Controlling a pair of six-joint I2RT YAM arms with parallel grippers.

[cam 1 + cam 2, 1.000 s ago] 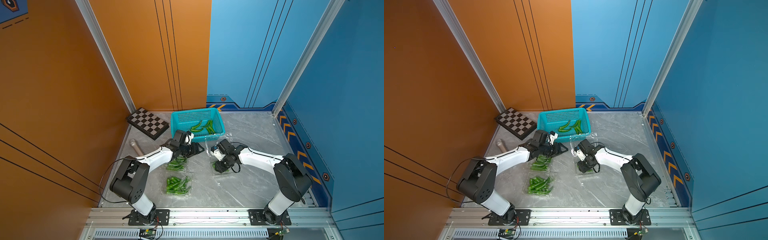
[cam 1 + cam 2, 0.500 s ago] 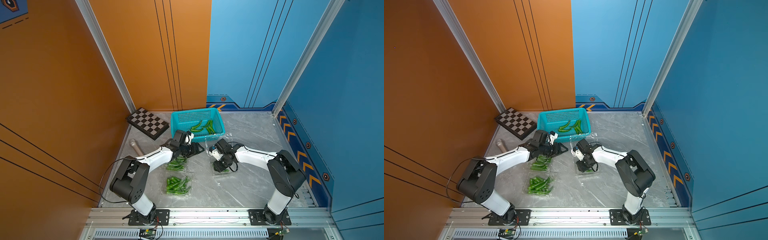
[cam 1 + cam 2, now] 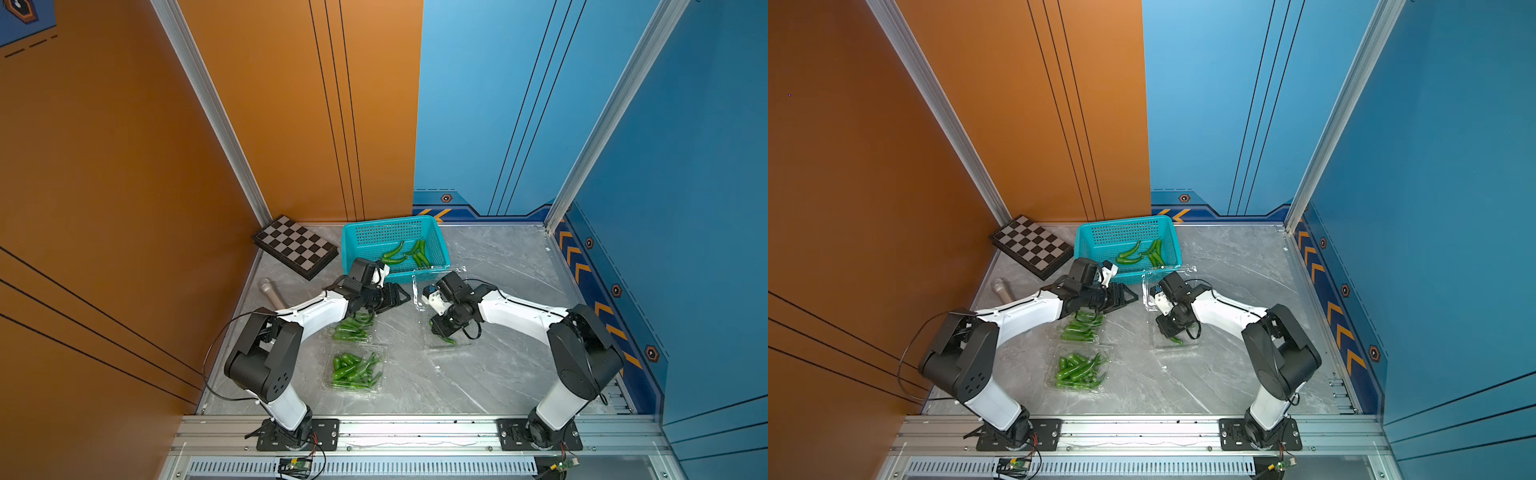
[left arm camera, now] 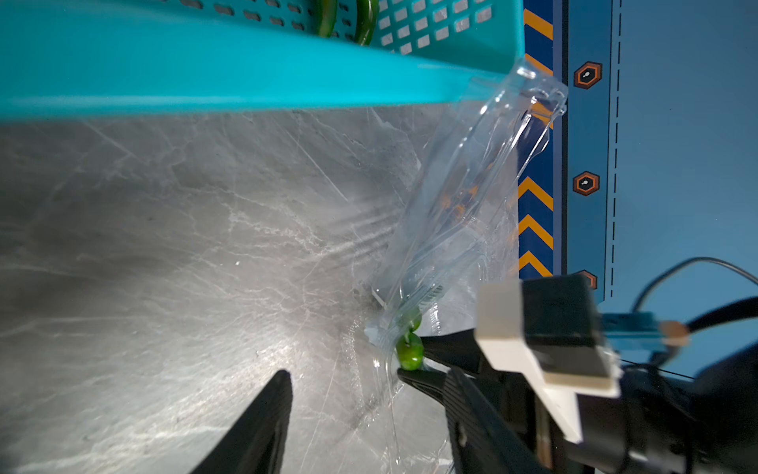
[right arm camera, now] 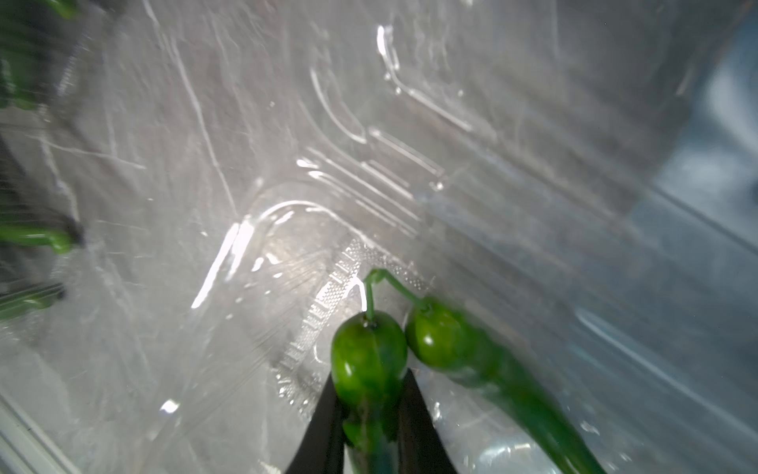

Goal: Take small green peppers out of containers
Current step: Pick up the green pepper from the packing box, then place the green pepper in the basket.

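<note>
I should move my right gripper up out of the container, past the raised lid, and outward over the teal basket (image 3: 415, 251) to release next, as other peppers already lie there.
Three clear containers lie on the table. Two at the left (image 3: 353, 330) (image 3: 355, 372) are full of small green peppers. The third (image 3: 463, 347) (image 3: 1190, 347) stands with its lid (image 3: 419, 286) (image 4: 471, 172) raised. Inside it, my right gripper (image 3: 438, 330) (image 3: 1165, 330) (image 5: 369, 373) is shut on one pepper (image 5: 367, 353) (image 4: 410, 355) near its stem end. A second pepper (image 5: 459, 349) (image 3: 449, 340) lies beside it. My left gripper (image 3: 401, 296) (image 3: 1129, 297) (image 4: 367, 373) hovers open and empty beside the raised lid.
A teal basket (image 3: 386, 232) (image 3: 1125, 235) (image 4: 246, 82) holding several peppers (image 3: 392, 253) stands just behind both grippers. A chessboard (image 3: 295, 245) and a grey cylinder (image 3: 270, 291) lie at the back left. Walls enclose the table on three sides.
My right gripper has closed on a pepper inside the open container, its wrist shifting slightly up and back. The left arm has not moved.
</note>
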